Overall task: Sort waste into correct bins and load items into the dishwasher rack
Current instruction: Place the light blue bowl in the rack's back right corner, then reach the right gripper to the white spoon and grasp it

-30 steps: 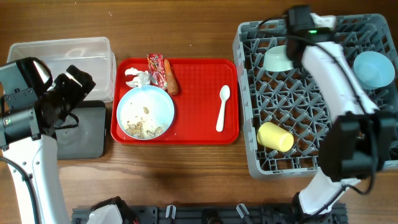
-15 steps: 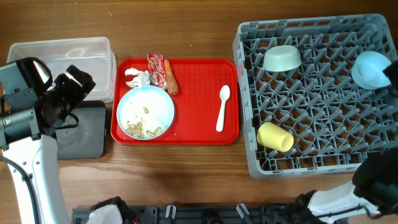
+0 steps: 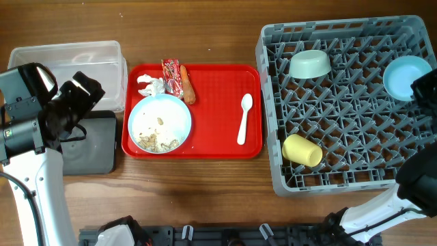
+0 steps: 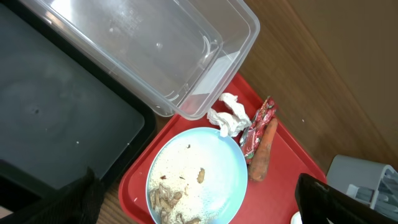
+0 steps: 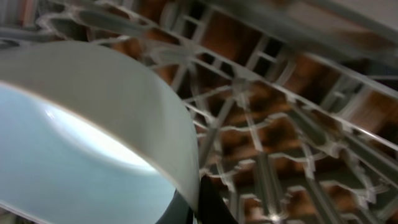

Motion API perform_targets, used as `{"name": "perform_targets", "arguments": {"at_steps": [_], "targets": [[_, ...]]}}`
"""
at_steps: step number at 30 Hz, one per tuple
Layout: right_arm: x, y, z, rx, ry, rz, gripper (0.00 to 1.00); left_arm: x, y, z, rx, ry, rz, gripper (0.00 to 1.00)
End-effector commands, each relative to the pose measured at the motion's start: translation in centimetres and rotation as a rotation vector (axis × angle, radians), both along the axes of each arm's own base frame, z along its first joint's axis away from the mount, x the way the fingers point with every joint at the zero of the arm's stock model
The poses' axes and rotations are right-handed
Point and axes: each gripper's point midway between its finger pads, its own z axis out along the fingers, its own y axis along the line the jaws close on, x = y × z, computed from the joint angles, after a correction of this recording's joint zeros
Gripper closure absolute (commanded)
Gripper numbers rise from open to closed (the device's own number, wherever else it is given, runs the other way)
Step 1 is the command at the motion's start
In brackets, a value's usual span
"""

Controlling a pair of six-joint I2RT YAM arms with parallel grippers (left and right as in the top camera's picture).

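Note:
I will carry the pale blue bowl outward with my right gripper and tilt it onto the rack's far row (image 3: 374, 60), which is empty beside the pale green bowl (image 3: 309, 64).
My right gripper (image 3: 422, 87) is shut on the rim of the small pale blue bowl (image 3: 403, 76) at the right edge of the grey dishwasher rack (image 3: 341, 113). The wrist view shows the bowl (image 5: 81, 143) pinched between the fingers (image 5: 211, 208). A pale green bowl (image 3: 309, 64) and a yellow cup (image 3: 302, 150) lie in the rack. My left gripper (image 3: 80, 109) is open and empty over the black bin (image 3: 95, 147), beside the clear tub (image 3: 68, 58). The pale blue plate (image 3: 160, 124) holds beige crumbs (image 3: 158, 140). Tissue (image 3: 151, 86), wrapper (image 3: 171, 74), carrot (image 3: 186, 85) and white spoon (image 3: 244, 117) lie nearby.
The plate, waste and spoon all rest on a flat red tray (image 3: 218, 140) between the bins and the rack. In the left wrist view the tub (image 4: 161, 56), black bin (image 4: 56, 118) and plate (image 4: 199, 180) show below the spread fingers.
My right arm has swung off the middle of the rack to its right edge, and its gripper now holds the blue bowl, which shifted slightly. The left arm has not moved.

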Motion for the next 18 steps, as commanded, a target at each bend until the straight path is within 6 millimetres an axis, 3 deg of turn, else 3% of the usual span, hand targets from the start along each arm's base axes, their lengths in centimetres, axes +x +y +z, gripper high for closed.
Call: {"name": "perform_targets", "arguments": {"at_steps": [1,5,8,14,18], "targets": [[-2.8,-3.0,3.2,-0.224,0.099,-0.079,0.96,0.0,0.4,0.4,0.014,-0.009,0.013,0.00],[-4.3,-4.6,6.7,-0.370,0.097,-0.172,0.96,0.0,0.4,0.4,0.013,-0.009,0.013,0.00],[-3.7,-4.9,9.0,-0.454,0.053,-0.183,0.96,0.0,0.4,0.4,0.013,-0.009,0.013,0.00],[-2.2,-3.4,10.3,-0.649,0.144,-0.139,0.96,0.0,0.4,0.4,0.013,-0.009,0.013,0.00],[-0.4,-1.3,11.1,-0.802,0.217,-0.085,0.96,0.0,0.4,0.4,0.013,-0.009,0.013,0.00]]}}
